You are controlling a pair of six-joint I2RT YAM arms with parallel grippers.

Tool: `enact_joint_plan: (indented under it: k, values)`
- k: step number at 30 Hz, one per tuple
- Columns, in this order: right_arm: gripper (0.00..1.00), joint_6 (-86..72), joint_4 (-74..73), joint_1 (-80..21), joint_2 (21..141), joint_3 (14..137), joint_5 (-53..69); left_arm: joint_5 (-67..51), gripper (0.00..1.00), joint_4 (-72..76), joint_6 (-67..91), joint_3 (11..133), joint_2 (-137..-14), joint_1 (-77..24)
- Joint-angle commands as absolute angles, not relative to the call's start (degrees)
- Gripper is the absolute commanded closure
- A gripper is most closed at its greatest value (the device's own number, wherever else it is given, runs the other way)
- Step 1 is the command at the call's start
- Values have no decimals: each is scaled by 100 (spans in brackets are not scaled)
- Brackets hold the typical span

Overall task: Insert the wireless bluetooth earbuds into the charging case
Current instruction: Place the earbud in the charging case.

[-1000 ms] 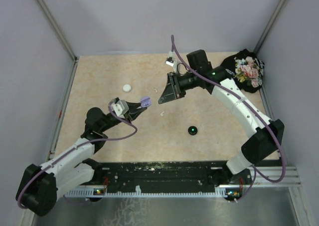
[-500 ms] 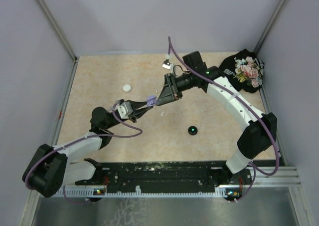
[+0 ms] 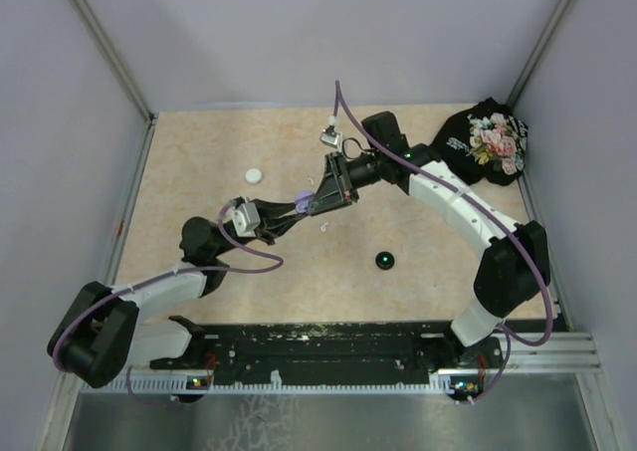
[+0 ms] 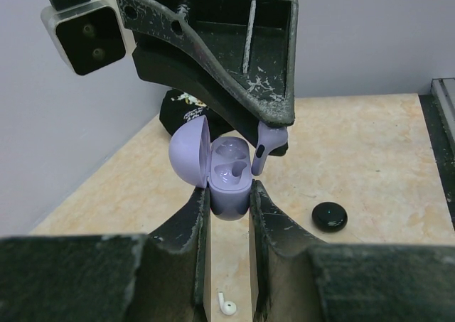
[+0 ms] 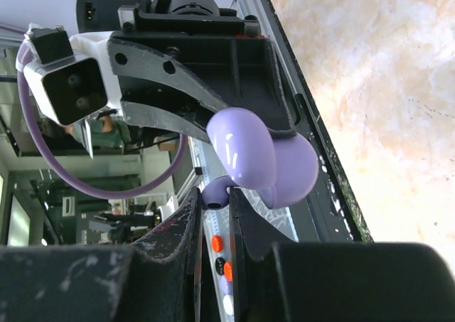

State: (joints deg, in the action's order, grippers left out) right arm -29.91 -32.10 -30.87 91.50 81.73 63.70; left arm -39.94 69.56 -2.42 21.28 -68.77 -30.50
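Note:
My right gripper needs to carry the purple earbud (image 5: 215, 194) outward next and release it over the case's empty wells, which lie just outward of the gripper's fingers.
My left gripper (image 4: 229, 194) is shut on the base of a lavender charging case (image 4: 229, 183), held above the table with its lid (image 4: 186, 151) swung open to the left. My right gripper (image 5: 213, 197) is shut on a purple earbud (image 5: 215, 194). In the left wrist view that earbud (image 4: 264, 148) hangs stem-down at the case's right rim, just beside the two empty wells. From above, the two grippers meet at the case (image 3: 306, 200) in mid-table. A white earbud (image 4: 227, 306) lies on the table beneath my left fingers.
A round black case (image 3: 384, 260) sits on the table to the right of centre, and a round white case (image 3: 255, 175) lies at the left rear. A black floral pouch (image 3: 488, 142) fills the back right corner. Grey walls close in the tabletop.
My left gripper carried the open case right and forward. My right gripper came down and left with the earbud, so the two now meet, the earbud at the case's rim.

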Motion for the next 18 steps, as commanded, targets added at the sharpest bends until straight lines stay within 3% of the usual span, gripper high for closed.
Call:
enact_joint_plan:
  k: [1,18]
  values:
    - [100,-3148,-2616,-3155,8866,8203,6569,-4167,100,7195,-72,2117,-6934,-3103]
    - [100,-3091,-2796,-3164,8867,8116,6353,-4075,100,7102,-11,2118,-6895,-3116]
